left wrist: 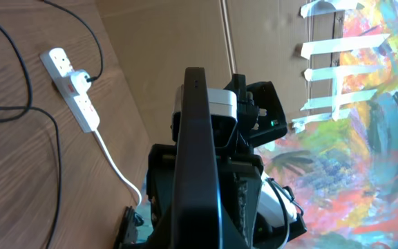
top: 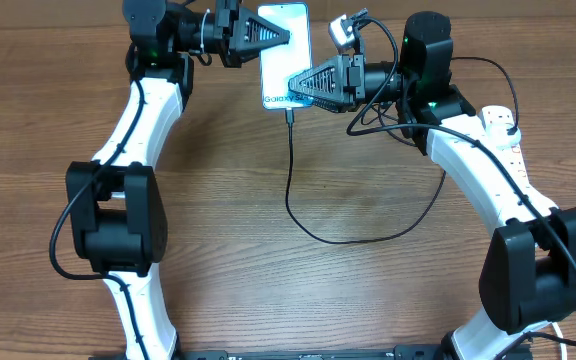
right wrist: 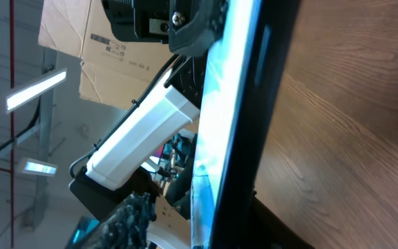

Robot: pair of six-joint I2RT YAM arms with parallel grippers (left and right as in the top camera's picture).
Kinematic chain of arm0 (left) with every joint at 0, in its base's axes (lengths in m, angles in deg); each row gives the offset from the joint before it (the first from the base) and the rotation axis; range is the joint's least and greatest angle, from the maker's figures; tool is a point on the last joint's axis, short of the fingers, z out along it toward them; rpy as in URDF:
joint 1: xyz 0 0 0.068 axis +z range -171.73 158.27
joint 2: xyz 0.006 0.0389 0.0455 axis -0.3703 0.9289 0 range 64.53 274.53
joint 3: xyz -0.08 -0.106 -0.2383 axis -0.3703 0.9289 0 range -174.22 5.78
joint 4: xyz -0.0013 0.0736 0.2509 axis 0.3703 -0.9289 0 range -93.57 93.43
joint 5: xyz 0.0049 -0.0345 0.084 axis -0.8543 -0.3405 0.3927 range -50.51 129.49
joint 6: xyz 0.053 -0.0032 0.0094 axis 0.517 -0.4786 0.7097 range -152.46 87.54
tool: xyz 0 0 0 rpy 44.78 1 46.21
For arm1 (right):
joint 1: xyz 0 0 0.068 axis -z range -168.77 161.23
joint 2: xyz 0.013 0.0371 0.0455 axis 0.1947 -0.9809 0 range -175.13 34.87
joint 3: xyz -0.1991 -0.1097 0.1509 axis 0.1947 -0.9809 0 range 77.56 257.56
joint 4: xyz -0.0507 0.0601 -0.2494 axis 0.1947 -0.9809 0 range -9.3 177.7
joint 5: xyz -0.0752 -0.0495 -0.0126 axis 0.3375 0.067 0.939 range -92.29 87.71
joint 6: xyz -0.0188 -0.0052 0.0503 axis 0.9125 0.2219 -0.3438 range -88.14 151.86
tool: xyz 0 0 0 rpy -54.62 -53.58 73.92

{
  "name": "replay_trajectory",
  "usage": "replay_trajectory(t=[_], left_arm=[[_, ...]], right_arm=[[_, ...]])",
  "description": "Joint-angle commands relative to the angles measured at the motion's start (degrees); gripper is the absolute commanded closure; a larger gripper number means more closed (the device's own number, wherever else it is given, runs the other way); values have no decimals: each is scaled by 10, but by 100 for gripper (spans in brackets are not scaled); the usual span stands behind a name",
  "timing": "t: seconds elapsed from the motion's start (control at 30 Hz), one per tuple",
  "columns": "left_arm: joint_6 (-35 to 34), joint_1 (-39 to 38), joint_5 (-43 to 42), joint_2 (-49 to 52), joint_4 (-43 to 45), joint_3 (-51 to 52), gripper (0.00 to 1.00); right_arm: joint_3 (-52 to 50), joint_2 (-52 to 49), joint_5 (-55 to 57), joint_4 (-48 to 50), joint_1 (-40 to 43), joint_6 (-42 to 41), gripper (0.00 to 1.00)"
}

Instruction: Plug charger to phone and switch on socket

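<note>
The phone is already plugged in, and my left gripper will next bring it back toward the gripper's base, lower it onto the bare wood below and release it.
The phone (top: 286, 45), screen lit blue-white, is at the back middle of the table. My left gripper (top: 283, 35) comes in from the left and is shut on its upper part; in the left wrist view the phone (left wrist: 195, 159) shows edge-on between the jaws. My right gripper (top: 295, 80) straddles its lower part from the right, open: the textured finger (right wrist: 126, 221) stands clear of the screen (right wrist: 216, 138). The charger (top: 290, 170) is a thin black cable plugged into the phone's near edge, looping right. The socket (top: 505, 135) lies at the right, a white plug (left wrist: 88, 79) in it.
The socket's white cord (left wrist: 119, 169) trails toward the table's near edge. The charger's slack loop (top: 368, 238) lies across the middle of the wooden table (top: 228, 260). Both arm bases sit at the near edge. Cardboard (left wrist: 185, 34) stands behind the table.
</note>
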Motion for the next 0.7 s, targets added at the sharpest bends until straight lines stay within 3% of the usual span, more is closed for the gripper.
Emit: replay_trajectory(t=[0.0, 0.23, 0.5, 0.67], left_arm=[[42, 9, -10, -4, 3, -2, 96], [123, 10, -10, -4, -5, 32, 96], [271, 20, -9, -4, -101, 107, 96], [313, 39, 5, -4, -139, 146, 96]], right_arm=[[8, -1, 1, 2, 3, 18, 53], [8, -1, 28, -71, 5, 84, 48], [8, -1, 164, -252, 5, 164, 47], [8, -1, 230, -307, 5, 185, 47]])
